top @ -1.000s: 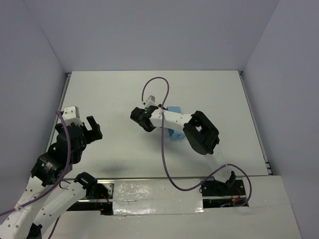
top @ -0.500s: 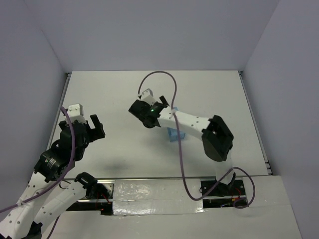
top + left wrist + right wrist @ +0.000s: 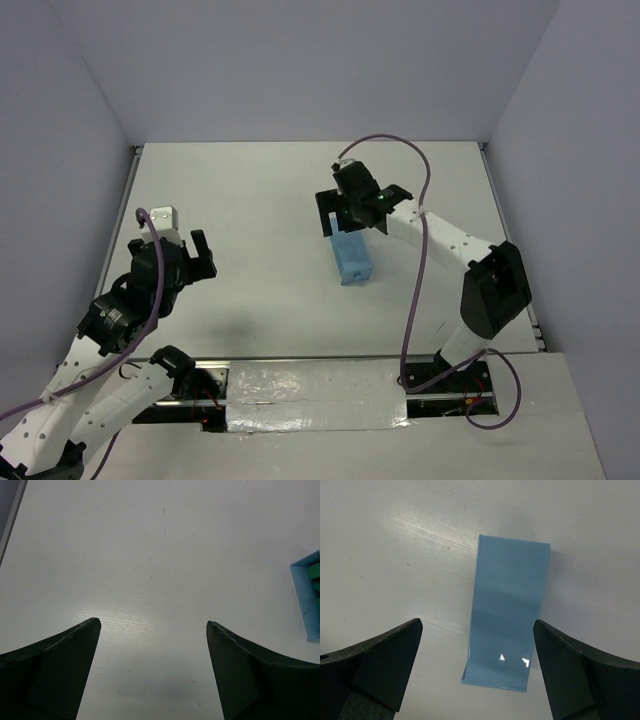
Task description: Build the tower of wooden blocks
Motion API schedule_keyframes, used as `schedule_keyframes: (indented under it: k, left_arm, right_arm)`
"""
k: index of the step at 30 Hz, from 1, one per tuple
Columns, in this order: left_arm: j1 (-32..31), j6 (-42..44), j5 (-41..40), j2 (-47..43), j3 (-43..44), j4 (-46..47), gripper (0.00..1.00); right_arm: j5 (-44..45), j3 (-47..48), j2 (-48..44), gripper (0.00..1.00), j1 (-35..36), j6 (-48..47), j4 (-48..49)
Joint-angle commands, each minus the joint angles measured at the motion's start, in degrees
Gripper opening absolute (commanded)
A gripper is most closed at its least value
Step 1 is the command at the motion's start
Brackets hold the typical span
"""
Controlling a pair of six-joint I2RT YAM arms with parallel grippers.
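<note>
My right gripper is nearer to the blue box with one finger, so next I should move it down and toward the right in the wrist view, astride the box's far half [image 3: 346, 241] [image 3: 508, 592].
Green wood blocks [image 3: 314, 573] show inside the light blue tray [image 3: 300, 597] at the right edge of the left wrist view. From above, the tray [image 3: 351, 258] lies mid-table and no blocks show in it. My right gripper [image 3: 357, 213] hangs open just behind and above the tray. In the right wrist view its fingers [image 3: 476, 625] spread wide either side of the tray's smooth blue face [image 3: 507, 615], touching nothing. My left gripper [image 3: 183, 252] is open at the left of the table, far from the tray. It [image 3: 152, 625] looks down on bare table.
The white table [image 3: 250, 200] is enclosed by grey walls at the back and sides. A purple cable [image 3: 418, 250] loops over my right arm. The arm bases and taped strip [image 3: 310, 385] line the near edge.
My right gripper has opened, risen and turned above the back end of the tray, so more of the tray now shows. My left gripper has drifted slightly right and forward.
</note>
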Motion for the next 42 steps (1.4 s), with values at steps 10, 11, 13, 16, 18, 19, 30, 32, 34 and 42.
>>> schedule_keyframes:
  k: [10,11,13,16,18,19,30,32,34,42]
  left_arm:
    - [0.2,1.6,1.8,0.9,-0.1,2.8,1.0]
    - [0.2,1.7,1.8,0.9,-0.1,2.8,0.99]
    - [0.1,1.7,2.1,0.9,-0.1,3.0,0.99]
    - [0.2,1.7,2.0,0.9,-0.2,2.9,0.99]
    - [0.2,1.7,2.1,0.8,-0.2,2.9,1.0]
    - [0.1,1.7,2.1,0.7,-0.2,3.0,0.99]
    - [0.1,2.0,2.6,0.9,-0.3,3.2,0.99]
    - [0.2,2.0,2.6,0.9,-0.2,3.3,0.99]
    - [0.2,2.0,2.7,0.9,-0.3,3.2,1.0]
    - [0.1,2.0,2.8,0.8,-0.3,3.2,0.99]
  right_arm:
    - [1.3,-5.0,1.3,1.0,-1.5,2.1,6.1]
    - [1.1,-5.1,1.6,1.0,-1.7,2.0,6.3]
    - [0.6,-5.2,2.3,1.0,-2.0,1.9,6.3]
    - [0.7,-6.1,3.8,1.0,-2.9,2.2,7.1]
    - [-0.3,-7.4,3.7,1.0,-3.6,2.3,8.1]
    - [-0.4,-7.7,3.7,1.0,-3.6,2.3,8.7]
    - [-4.8,-8.7,7.4,0.97,-4.1,1.9,10.3]
    - [-5.4,-9.2,7.4,0.94,-4.1,2.1,10.9]
    - [-5.5,-9.3,7.0,0.86,-4.1,2.1,11.4]
    - [0.6,-8.1,3.4,0.5,-3.9,1.1,8.2]
